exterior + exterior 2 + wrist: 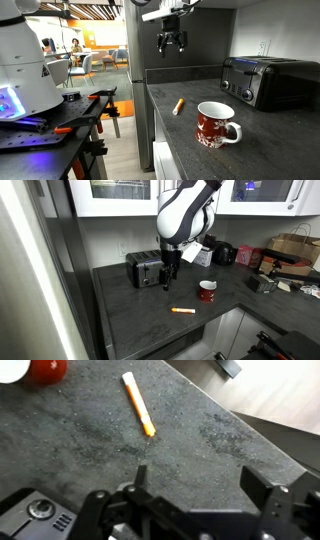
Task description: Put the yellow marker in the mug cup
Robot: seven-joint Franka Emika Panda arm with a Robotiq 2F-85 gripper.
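Note:
My gripper should go down and turn in line with the yellow marker to close on its orange end, nearest my open fingers.
The yellow marker (pixel 179 105) lies flat on the dark countertop, also in an exterior view (pixel 183 310) and in the wrist view (pixel 138 403), its paler end pointing away from my fingers. The red speckled mug cup (pixel 216 124) stands upright with its white handle to the side; it also shows in an exterior view (pixel 207 290) and at the top left corner of the wrist view (pixel 44 369). My gripper (pixel 172 45) hangs high above the counter, open and empty (pixel 198 480), well above the marker (pixel 171 277).
A black toaster (pixel 270 80) stands at the back of the counter (pixel 250 150), behind the mug; it also shows in an exterior view (pixel 147 270). The counter's edge drops off beside the marker. Boxes and black objects (pixel 285 255) sit further along.

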